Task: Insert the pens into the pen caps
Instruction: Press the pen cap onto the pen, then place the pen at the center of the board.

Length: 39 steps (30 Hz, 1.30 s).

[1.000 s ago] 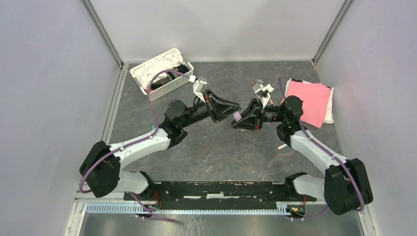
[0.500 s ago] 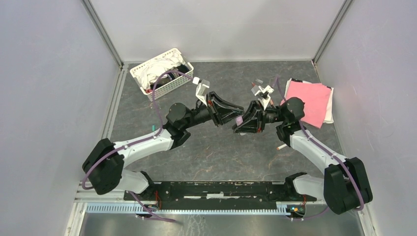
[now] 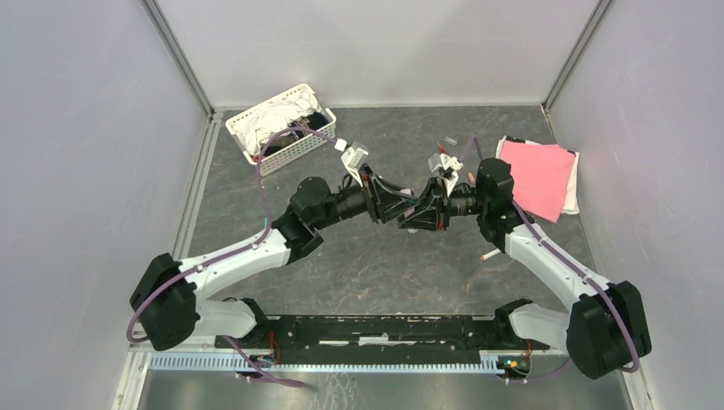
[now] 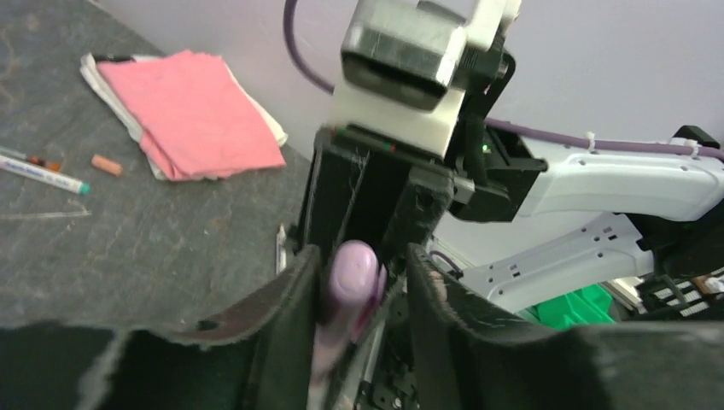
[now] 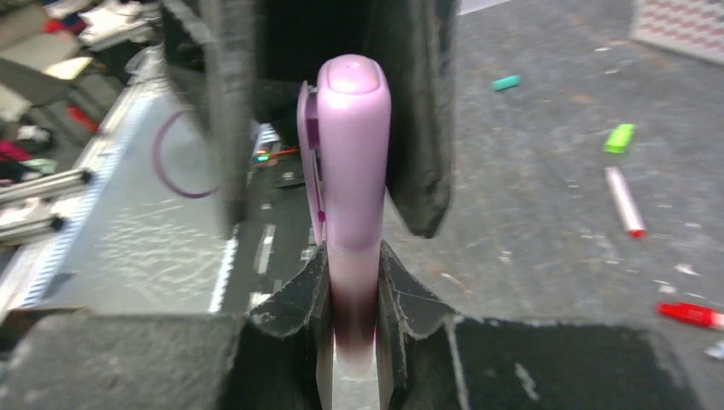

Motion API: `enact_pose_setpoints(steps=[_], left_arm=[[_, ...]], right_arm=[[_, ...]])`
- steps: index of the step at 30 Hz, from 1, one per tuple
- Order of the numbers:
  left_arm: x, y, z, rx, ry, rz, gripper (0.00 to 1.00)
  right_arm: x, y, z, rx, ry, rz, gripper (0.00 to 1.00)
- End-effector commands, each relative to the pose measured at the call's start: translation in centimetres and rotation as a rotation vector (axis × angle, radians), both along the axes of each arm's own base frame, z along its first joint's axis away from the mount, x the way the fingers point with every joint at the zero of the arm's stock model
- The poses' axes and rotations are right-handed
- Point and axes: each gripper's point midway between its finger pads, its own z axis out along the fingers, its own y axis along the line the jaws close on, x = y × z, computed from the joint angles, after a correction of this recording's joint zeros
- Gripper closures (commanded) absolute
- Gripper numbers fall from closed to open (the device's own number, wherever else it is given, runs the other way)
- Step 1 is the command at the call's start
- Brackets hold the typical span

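The purple cap (image 5: 354,145) sits on the pen. My right gripper will next leave the left gripper's open fingers and move outward and down to the far table.
My right gripper (image 5: 352,256) is shut on the pale barrel of a purple pen (image 5: 352,286), which sticks out of its jaws. A purple cap (image 5: 354,145) with a clip sits on the pen's far end. My left gripper (image 4: 359,256) is open with its jaws around that capped end (image 4: 352,273). One finger (image 5: 418,111) touches the cap and there is a gap to the other. In the top view both grippers, left (image 3: 411,202) and right (image 3: 405,217), meet tip to tip above the table's middle.
A teal cap (image 5: 505,82), a green cap (image 5: 620,137), a red-tipped pen (image 5: 625,201) and a red piece (image 5: 691,314) lie on the table. An orange cap (image 4: 107,164) and a teal-ended pen (image 4: 43,173) lie near the pink cloth (image 3: 536,177). A white basket (image 3: 282,128) stands back left.
Both arms have stayed close to each other. My left gripper opened its jaws around the purple cap. The right gripper keeps hold of the pen.
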Motion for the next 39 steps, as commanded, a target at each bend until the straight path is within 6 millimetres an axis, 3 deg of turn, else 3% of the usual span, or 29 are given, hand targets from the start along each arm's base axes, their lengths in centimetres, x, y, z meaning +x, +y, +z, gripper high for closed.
enact_pose_setpoints(steps=[1, 5, 9, 14, 17, 21, 28, 33, 39], left_arm=[[-0.8, 1.3, 1.1, 0.006, 0.023, 0.041, 0.42], [-0.2, 3.6, 3.4, 0.005, -0.076, 0.148, 0.29], [0.0, 6.6, 3.6, 0.088, -0.159, 0.262, 0.23], [1.2, 10.9, 0.7, 0.273, -0.18, 0.442, 0.16], [1.9, 13.6, -0.3, 0.336, -0.171, 0.556, 0.01], [2.9, 16.3, -2.1, 0.514, -0.176, 0.648, 0.0], [3.9, 19.8, -5.9, 0.749, -0.191, 0.762, 0.0], [3.7, 20.7, -5.6, 0.745, -0.188, 0.792, 0.0], [3.7, 21.1, -5.7, 0.766, -0.194, 0.804, 0.0]], right_arm=[[3.2, -0.4, 2.0, 0.012, -0.244, -0.149, 1.0], [3.4, -0.8, 0.3, -0.031, -0.264, -0.156, 1.0], [4.7, -1.7, -1.6, -0.093, -0.281, -0.209, 1.0], [8.5, -4.9, -4.3, -0.234, -0.31, -0.404, 1.0], [11.2, -6.9, -5.8, -0.348, -0.316, -0.55, 0.98], [14.9, -8.6, -7.8, -0.457, -0.219, -0.71, 0.97], [20.5, -7.7, -12.1, -0.593, 0.025, -0.718, 0.96], [25.4, -7.2, -15.2, -0.677, 0.09, -0.732, 0.94], [29.1, -5.8, -18.2, -0.682, 0.18, -0.728, 0.9]])
